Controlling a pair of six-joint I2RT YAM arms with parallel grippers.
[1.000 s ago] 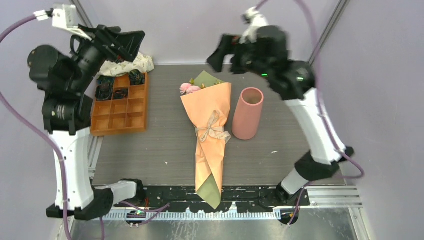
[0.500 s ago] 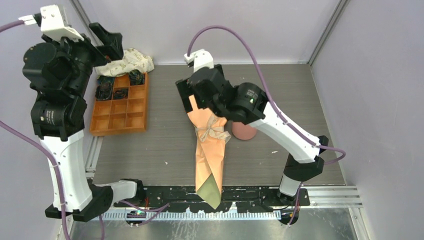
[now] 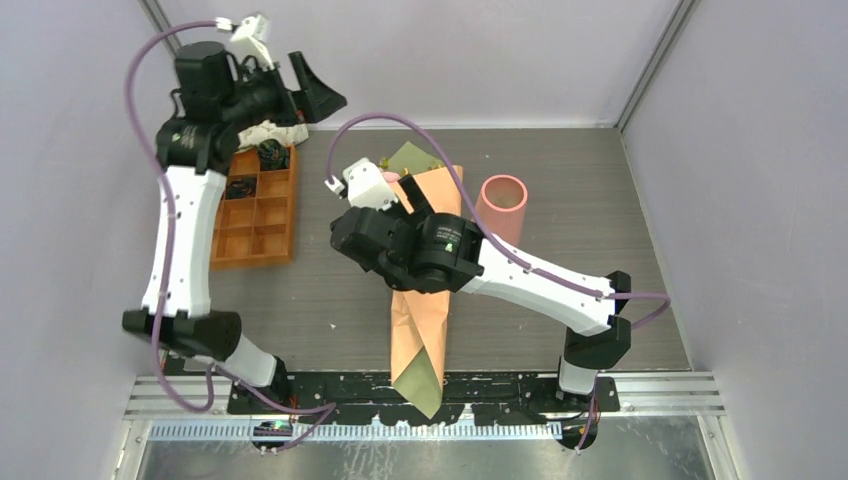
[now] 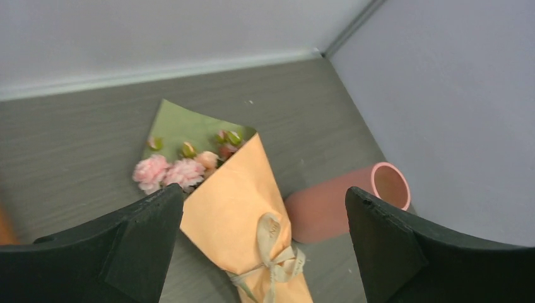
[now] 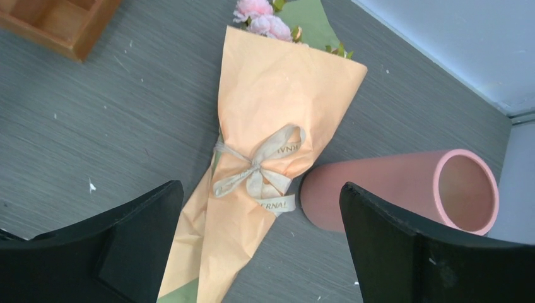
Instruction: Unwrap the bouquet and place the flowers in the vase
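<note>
The bow still ties the paper, so next I will lower the open fingers of my right gripper onto the part of the beige ribbon beside the knot (image 5: 255, 185) below.
The bouquet (image 3: 437, 192) lies along the middle of the table: an orange paper cone (image 5: 277, 95) lined with olive green and tied with a beige ribbon (image 5: 265, 161). Pink flowers (image 4: 167, 172) poke out at its far end. Just right of it the salmon-pink vase (image 3: 502, 203) stands with its mouth up. My right arm covers the bouquet's middle in the top view. The right gripper (image 5: 262, 186) hangs open above the ribbon, apart from it. Open too, the left gripper (image 3: 318, 92) is high at the back left, looking down on bouquet and vase (image 4: 340, 205).
An orange compartment tray (image 3: 255, 215) with dark items in its far cells sits at the left. A cream printed cloth bundle (image 3: 272, 131) lies behind it, partly under my left arm. Walls close the back and right sides.
My right arm has swung from the back right down and left over the bouquet's middle. My left arm has moved down and rightwards along the back. Both grippers stay open.
</note>
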